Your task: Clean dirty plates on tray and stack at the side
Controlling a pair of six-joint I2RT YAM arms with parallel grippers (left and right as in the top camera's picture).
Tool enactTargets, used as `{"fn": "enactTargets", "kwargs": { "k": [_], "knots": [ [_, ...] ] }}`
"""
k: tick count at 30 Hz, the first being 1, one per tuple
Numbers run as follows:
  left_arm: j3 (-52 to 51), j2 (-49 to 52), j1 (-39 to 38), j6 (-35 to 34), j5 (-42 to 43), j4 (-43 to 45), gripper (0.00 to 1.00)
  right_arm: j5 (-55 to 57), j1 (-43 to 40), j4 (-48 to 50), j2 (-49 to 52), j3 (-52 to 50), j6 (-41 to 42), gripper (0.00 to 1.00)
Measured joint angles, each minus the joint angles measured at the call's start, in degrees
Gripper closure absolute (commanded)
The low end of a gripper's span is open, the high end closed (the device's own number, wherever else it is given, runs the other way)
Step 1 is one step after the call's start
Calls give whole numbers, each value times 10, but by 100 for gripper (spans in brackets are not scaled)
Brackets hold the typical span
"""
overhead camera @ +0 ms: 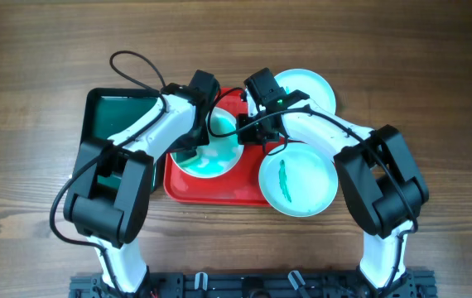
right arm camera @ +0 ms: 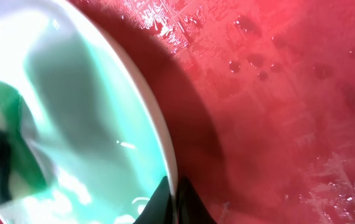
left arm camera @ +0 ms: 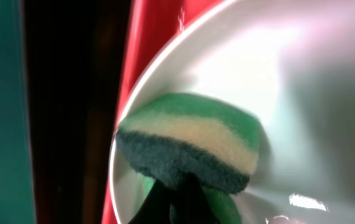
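Note:
My right gripper needs to lift and tilt the pinched plate next, then lower it onto the red tray and let go of its rim, because the plate is still smeared with teal.
A white plate (overhead camera: 219,161) smeared with teal lies on the red tray (overhead camera: 211,192). My left gripper (overhead camera: 196,146) is shut on a green, yellow and dark-layered sponge (left arm camera: 190,146) pressed onto the inside of this plate (left arm camera: 302,93). My right gripper (overhead camera: 249,131) is shut on the plate's right rim (right arm camera: 168,149), with its fingertips (right arm camera: 175,194) pinching the edge over the wet tray (right arm camera: 277,106). A pale-blue plate (overhead camera: 298,182) with a teal streak overlaps the tray's right edge. A third pale-blue plate (overhead camera: 309,87) lies on the tray's back right corner, partly under the right arm.
A narrower dark green tray (overhead camera: 116,116) lies left of the red tray, under the left arm, and shows at the left edge of the left wrist view (left arm camera: 3,112). The two arms meet closely over the red tray. Wooden tabletop (overhead camera: 435,83) surrounds everything.

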Motion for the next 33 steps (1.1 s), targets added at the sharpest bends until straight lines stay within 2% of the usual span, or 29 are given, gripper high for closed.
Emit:
{"fn": "enactTargets", "kwargs": {
  "k": [4,7,12,16,17,21,27,33],
  "knots": [
    [0,-4,9,97,158,-40,96,0,0,-3,0,0,0,95],
    [0,-4,8,159,272,-25,96,0,0,-3,0,0,0,95],
    [-5,-4,8,188,338,73,96,0,0,-4,0,0,0,95],
    [-6,-4,6,112,251,149,96,0,0,-6,0,0,0,95],
    [-6,-4,9,99,200,161,96,0,0,-6,0,0,0,95],
    [17,-4,36,53,109,130,96,0,1,-6,0,0,3,96],
    [147,-30,94,36,64,24,96,0,2,-9,0,0,9,96],
    [184,-100,123,35,55,5,96,60,4,-56,-33,-1,11,96]
  ]
}}
